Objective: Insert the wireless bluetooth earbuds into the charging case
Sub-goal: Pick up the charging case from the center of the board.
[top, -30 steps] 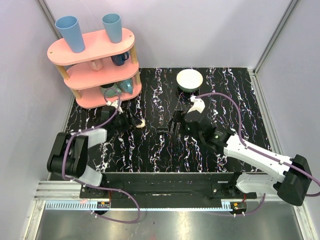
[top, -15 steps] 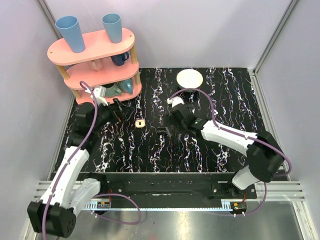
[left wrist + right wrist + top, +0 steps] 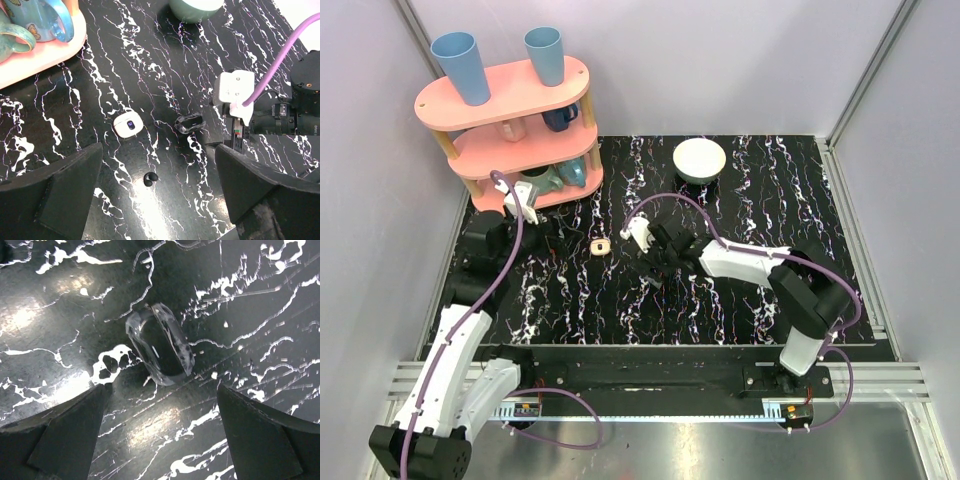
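My right gripper should move down and turn until its fingers are on both long sides of the dark oblong object (image 3: 654, 282) (image 3: 160, 345), because the object lies slanted.
The charging case (image 3: 600, 246), cream with a dark centre, lies flat on the black marble table (image 3: 760, 190); the left wrist view shows the case (image 3: 126, 123) ahead of my open left gripper (image 3: 159, 150), apart from it. In the top view the left gripper (image 3: 558, 232) sits just left of the case. My right gripper (image 3: 650, 262) hovers open over a dark oblong object with a clear rim (image 3: 160, 345), which lies just beyond its fingertips. A small black curled piece (image 3: 150, 179) lies between the left fingers, untouched. It looks like an earbud.
A pink three-tier shelf (image 3: 510, 100) with blue cups and mugs stands at the back left, its bottom tier (image 3: 45, 55) close to the left gripper. A white bowl (image 3: 700, 160) sits at the back centre. The right arm's wrist (image 3: 235, 92) is close on the right.
The left gripper has drawn back left from the case and opened wider. The right gripper has moved left over the dark oblong object and opened fully.
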Motion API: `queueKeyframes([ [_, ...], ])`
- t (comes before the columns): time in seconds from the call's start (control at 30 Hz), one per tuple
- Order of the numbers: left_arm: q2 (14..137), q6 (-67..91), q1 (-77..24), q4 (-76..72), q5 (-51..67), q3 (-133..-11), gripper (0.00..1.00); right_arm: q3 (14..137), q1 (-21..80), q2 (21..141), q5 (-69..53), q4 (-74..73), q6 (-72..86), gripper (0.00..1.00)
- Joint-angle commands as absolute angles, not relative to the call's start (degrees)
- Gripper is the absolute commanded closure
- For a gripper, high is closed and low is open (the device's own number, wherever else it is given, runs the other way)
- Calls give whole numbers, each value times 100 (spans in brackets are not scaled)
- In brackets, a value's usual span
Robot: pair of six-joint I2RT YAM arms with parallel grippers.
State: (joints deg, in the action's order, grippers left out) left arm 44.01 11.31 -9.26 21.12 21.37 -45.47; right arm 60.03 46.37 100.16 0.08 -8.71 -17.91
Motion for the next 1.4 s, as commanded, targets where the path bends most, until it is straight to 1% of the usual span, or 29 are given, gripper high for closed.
queueKeyframes([
  [0.0, 4377, 958, -975, 2074, 1881, -4588, 1, 5994, 4527, 10020, -509, -193, -2540, 0],
  [0.07, 4377, 958, -976, 2066, 1872, -4579, 1, 5959, 4448, 10046, -1114, -193, -2803, 0],
  [0.17, 4351, 958, -984, 2074, 1855, -4562, 1, 5976, 4333, 10134, -1388, -53, -2883, 0],
  [0.3, 4333, 958, -993, 2074, 1863, -4553, 1, 6091, 4166, 10265, -2047, -351, -3093, 1],
  [0.4, 4333, 949, -1011, 2066, 1855, -4535, 1, 6144, 4096, 10371, -2197, -422, -3164, 9],
  [0.43, 4350, 949, -1011, 2057, 1863, -4535, 1, 6144, 4096, 10406, -2145, -431, -3181, 21],
  [0.47, 4342, 932, -1011, 2048, 1950, -4526, 1, 6170, 4070, 10424, -2171, -509, -3208, 23],
  [0.7, 4377, 932, -1028, 1995, 2057, -4491, 1, 6179, 3999, 10538, -2215, -466, -3252, 22],
  [0.93, 4359, 940, -1028, 1995, 2022, -4474, 1, 6354, 3981, 10837, -1917, -220, -3111, 22],
  [1.23, 4377, 940, -1028, 1995, 1986, -4465, 1, 6153, 3964, 10582, -1942, -53, -3120, 21],
  [1.37, 4377, 949, -1028, 1995, 1995, -4447, 1, 6213, 3920, 10722, -2056, -88, -3313, 22],
])
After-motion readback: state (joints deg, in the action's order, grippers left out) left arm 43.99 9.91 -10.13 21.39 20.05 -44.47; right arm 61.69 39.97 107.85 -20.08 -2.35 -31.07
